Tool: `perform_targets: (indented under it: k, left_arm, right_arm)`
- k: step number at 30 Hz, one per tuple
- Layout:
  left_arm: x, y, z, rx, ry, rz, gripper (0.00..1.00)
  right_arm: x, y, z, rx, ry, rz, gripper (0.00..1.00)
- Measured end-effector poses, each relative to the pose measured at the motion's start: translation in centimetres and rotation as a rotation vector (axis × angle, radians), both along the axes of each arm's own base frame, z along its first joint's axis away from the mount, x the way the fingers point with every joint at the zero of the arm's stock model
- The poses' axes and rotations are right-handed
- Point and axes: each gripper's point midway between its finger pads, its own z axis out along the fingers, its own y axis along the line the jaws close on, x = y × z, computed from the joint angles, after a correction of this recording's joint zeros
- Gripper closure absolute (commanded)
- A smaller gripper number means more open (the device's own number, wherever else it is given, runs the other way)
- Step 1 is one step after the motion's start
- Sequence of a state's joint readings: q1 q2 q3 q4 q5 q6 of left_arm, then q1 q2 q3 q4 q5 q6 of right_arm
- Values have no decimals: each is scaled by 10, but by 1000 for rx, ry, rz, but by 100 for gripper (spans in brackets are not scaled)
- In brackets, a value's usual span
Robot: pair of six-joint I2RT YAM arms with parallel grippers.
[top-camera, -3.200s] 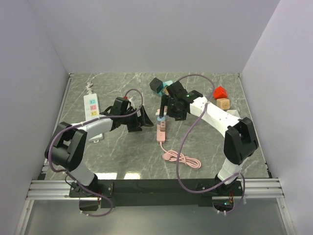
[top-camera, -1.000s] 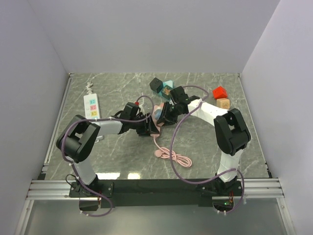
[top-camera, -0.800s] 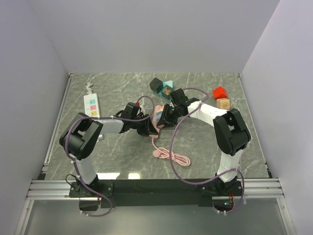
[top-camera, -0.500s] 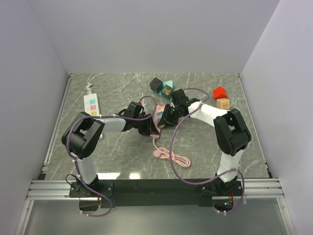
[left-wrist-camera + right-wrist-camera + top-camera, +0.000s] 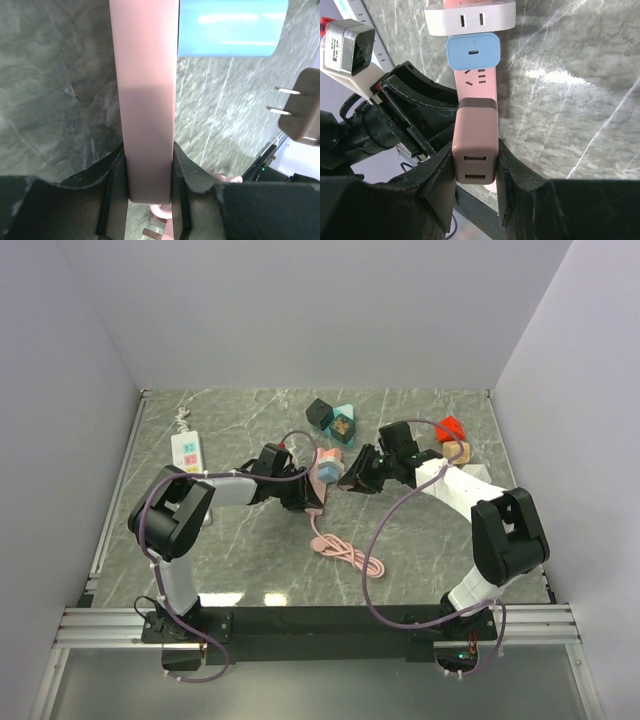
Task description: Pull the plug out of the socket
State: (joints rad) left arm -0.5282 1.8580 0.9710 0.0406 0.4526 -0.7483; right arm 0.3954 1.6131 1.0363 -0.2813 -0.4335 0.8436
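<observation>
I will next move my right gripper away toward the tan block and down to the table beside it, because the plug's pins are clear of the socket strip.
A pink socket strip (image 5: 325, 468) lies mid-table, and my left gripper (image 5: 306, 494) is shut on its near end (image 5: 150, 125). A blue adapter (image 5: 472, 51) and a white adapter (image 5: 470, 17) sit on the strip's far part. My right gripper (image 5: 354, 476) is shut on the pink-brown plug (image 5: 475, 150). The plug (image 5: 299, 107) hangs just right of the strip with its two prongs bare, clear of the socket slots (image 5: 475, 77). In the right wrist view, the left gripper's dark fingers (image 5: 410, 125) show beside the strip.
The strip's pink cable (image 5: 345, 552) trails in loops toward the near edge. A white power strip (image 5: 187, 455) lies at the left. Black and teal blocks (image 5: 335, 420) sit behind the strip. Red (image 5: 450, 428) and tan (image 5: 457, 450) blocks are at the right.
The left gripper closed on the pink strip. The right gripper drew away to the right with the plug, which came out of the socket. The cable shifted slightly.
</observation>
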Motion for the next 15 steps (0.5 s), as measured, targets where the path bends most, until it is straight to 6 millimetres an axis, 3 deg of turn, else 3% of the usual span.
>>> perform_targets:
  k: [5,8,15]
  left_arm:
    - [2,2,0,3,-2,8,99]
    - [2,1,0,2,-2,8,99]
    - [2,1,1,0,-3,7,99]
  right_arm:
    - [5,-9,0,-7,-9,-9,100]
    - [19,-35,-2,-15,-6,-77,100]
    - [69,-157,-14,-109,-18,-440,100]
